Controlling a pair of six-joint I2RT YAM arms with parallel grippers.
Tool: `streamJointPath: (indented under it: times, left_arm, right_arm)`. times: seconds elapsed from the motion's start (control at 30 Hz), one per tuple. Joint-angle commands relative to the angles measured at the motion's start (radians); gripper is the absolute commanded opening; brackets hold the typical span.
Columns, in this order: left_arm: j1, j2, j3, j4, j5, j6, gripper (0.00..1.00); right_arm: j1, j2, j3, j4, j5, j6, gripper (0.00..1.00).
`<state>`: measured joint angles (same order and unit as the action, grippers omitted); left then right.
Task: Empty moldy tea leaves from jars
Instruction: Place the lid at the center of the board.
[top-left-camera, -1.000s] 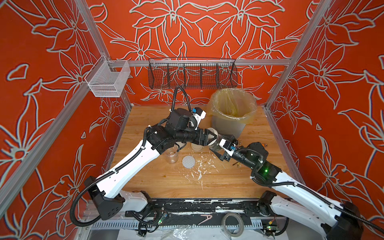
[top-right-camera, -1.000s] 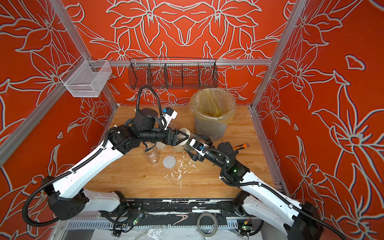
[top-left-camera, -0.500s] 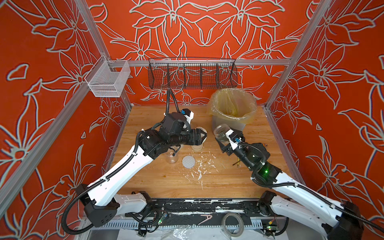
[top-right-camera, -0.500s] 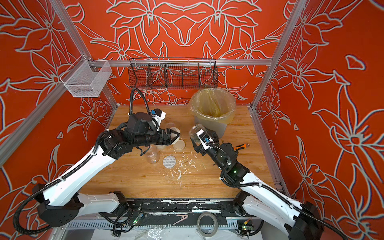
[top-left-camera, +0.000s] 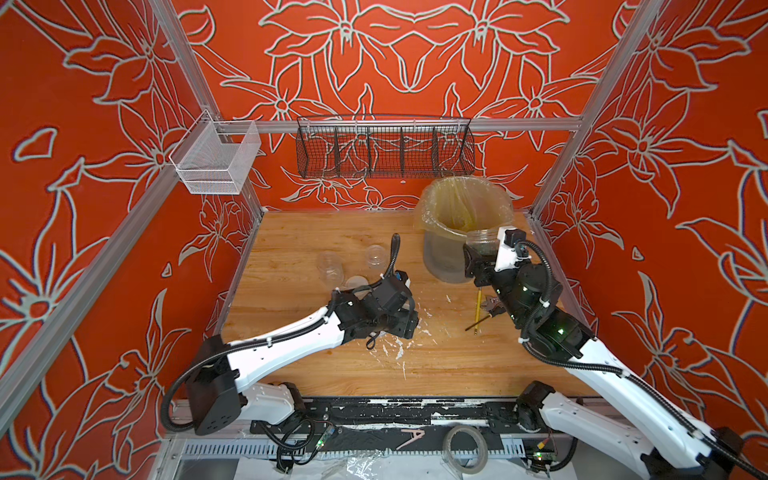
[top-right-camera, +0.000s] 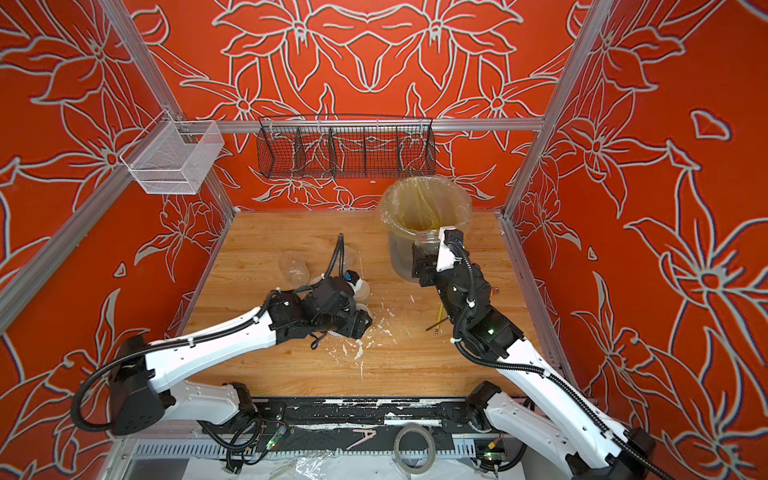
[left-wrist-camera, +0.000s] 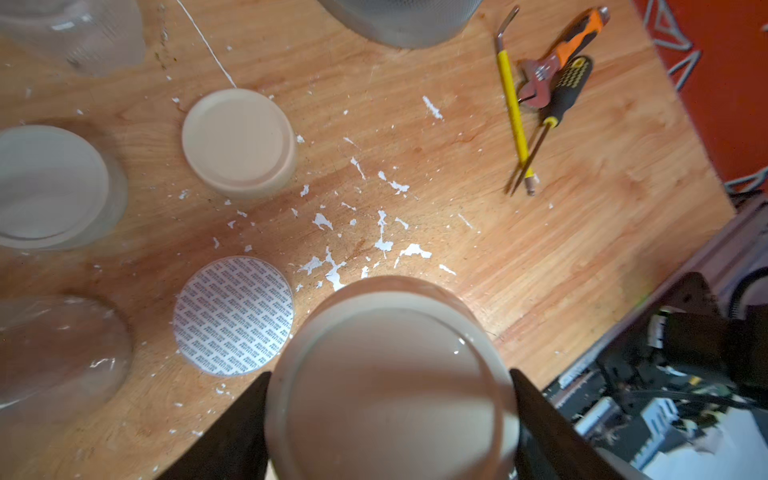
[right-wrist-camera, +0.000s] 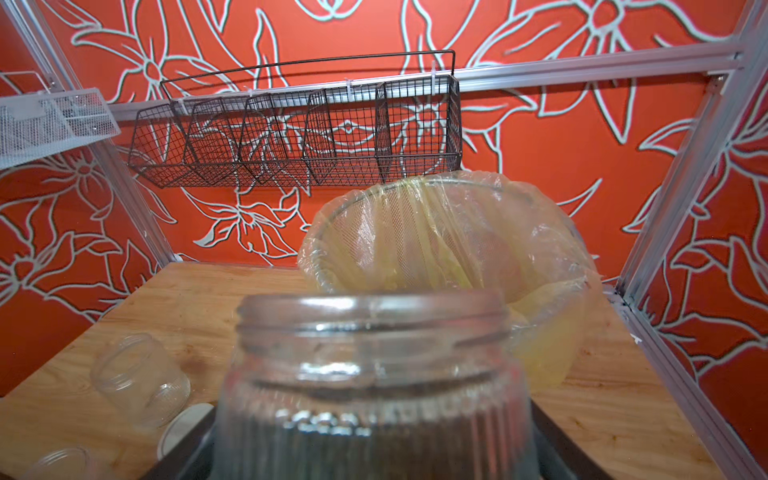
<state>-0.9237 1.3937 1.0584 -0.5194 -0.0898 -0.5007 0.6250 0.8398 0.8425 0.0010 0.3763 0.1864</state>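
Observation:
The spot on the tabletop (left-wrist-camera: 374, 244) beside the dotted white disc has only white flakes on it, so I will move my left gripper down there and let go of the cream lid.
My right gripper (top-left-camera: 483, 254) is shut on an open clear jar (top-left-camera: 481, 238), held upright against the near side of the bin and level with its rim. Dark tea leaves (right-wrist-camera: 374, 432) show through the ribbed wall of this jar (right-wrist-camera: 374, 374). My left gripper (left-wrist-camera: 390, 428) is shut on a round cream lid (left-wrist-camera: 390, 374), pointing down over the table's middle (top-left-camera: 409, 326). Two clear jars (top-left-camera: 330, 264) (top-left-camera: 376, 254) stand or lie at the back left of the table, both looking empty. Another jar with a lid on (left-wrist-camera: 50, 187) stands near them.
A grey bin with a yellowish liner (top-left-camera: 465, 195) stands at the back right. A loose cream lid (left-wrist-camera: 239, 141) and a dotted white disc (left-wrist-camera: 232, 316) lie among white flakes (left-wrist-camera: 382, 232). A yellow tool (left-wrist-camera: 513, 104), a wrench and a screwdriver (left-wrist-camera: 569, 83) lie on the right.
The two grippers were together at the jar; the left one has moved lower with the lid and turned down. The right one has carried the open jar back to the bin.

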Motion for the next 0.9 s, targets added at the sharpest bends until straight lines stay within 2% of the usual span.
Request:
streamJointPath:
  times: [0.0, 0.2, 0.67, 0.77, 0.87]
  left_arm:
    - [-0.015, 0.099, 0.018, 0.071, -0.067, -0.037, 0.36]
    - [-0.015, 0.278, 0.082, 0.04, -0.089, -0.039, 0.36]
    - [-0.014, 0.51, 0.136, 0.078, -0.166, -0.002, 0.37]
    - [-0.012, 0.52, 0.129, 0.073, -0.202, -0.019, 0.45]
    - [-0.009, 0.512, 0.113, 0.068, -0.22, -0.028, 0.62]
  right_arm:
    - [-0.006, -0.003, 0.032, -0.04, -0.007, 0.088, 0.23]
    - [-0.01, -0.025, -0.009, -0.009, -0.003, 0.086, 0.21]
    - [-0.011, -0.031, -0.019, -0.017, -0.071, 0.061, 0.19]
    - [-0.011, -0.031, -0.02, -0.019, -0.076, 0.061, 0.19]
    - [-0.011, -0.03, -0.022, -0.018, -0.077, 0.059, 0.19]
